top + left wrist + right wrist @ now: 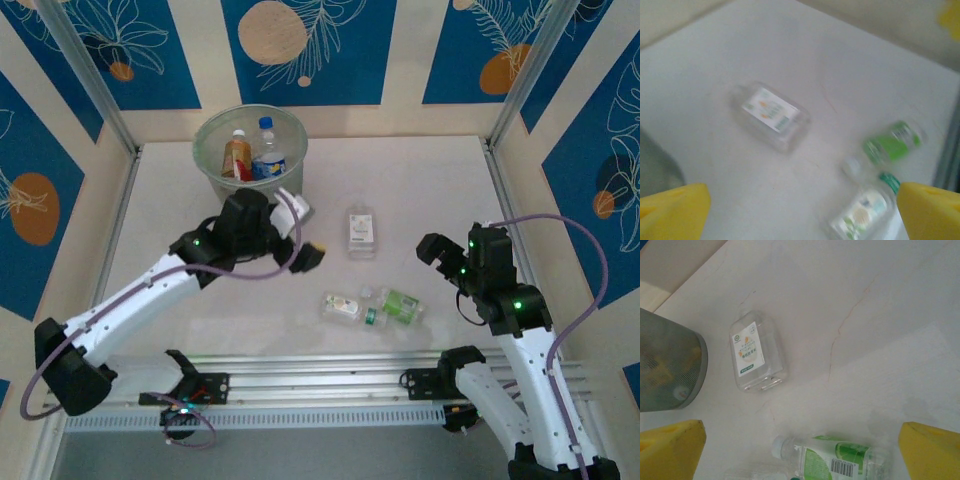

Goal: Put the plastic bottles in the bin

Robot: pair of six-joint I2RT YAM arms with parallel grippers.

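The labelled body of the white-labelled bottle (343, 305) (862, 214) is below my left gripper, nearer the metal bar, so I should move that gripper down and back onto it.
The bin (213, 135) stands at the back left, with an orange-labelled bottle (237, 156) and a blue-labelled bottle (267, 160) upright inside it. On the table lie a flat white-labelled bottle (361, 231), a white-labelled bottle (342, 306) and a green-labelled bottle (399, 305). My left gripper (304, 232) hangs open and empty just right of the bin. In its blurred wrist view the flat bottle (771, 113), green bottle (892, 145) and white-labelled bottle (859, 218) lie below. My right gripper (448, 255) is open and empty above the green bottle (842, 460), with the flat bottle (752, 356) further off.
Raised walls enclose the white table (420, 180) on three sides. A metal rail (330, 385) runs along the near edge between the arm bases. The bin's mesh-like wall (667, 365) fills the left side of the right wrist view.
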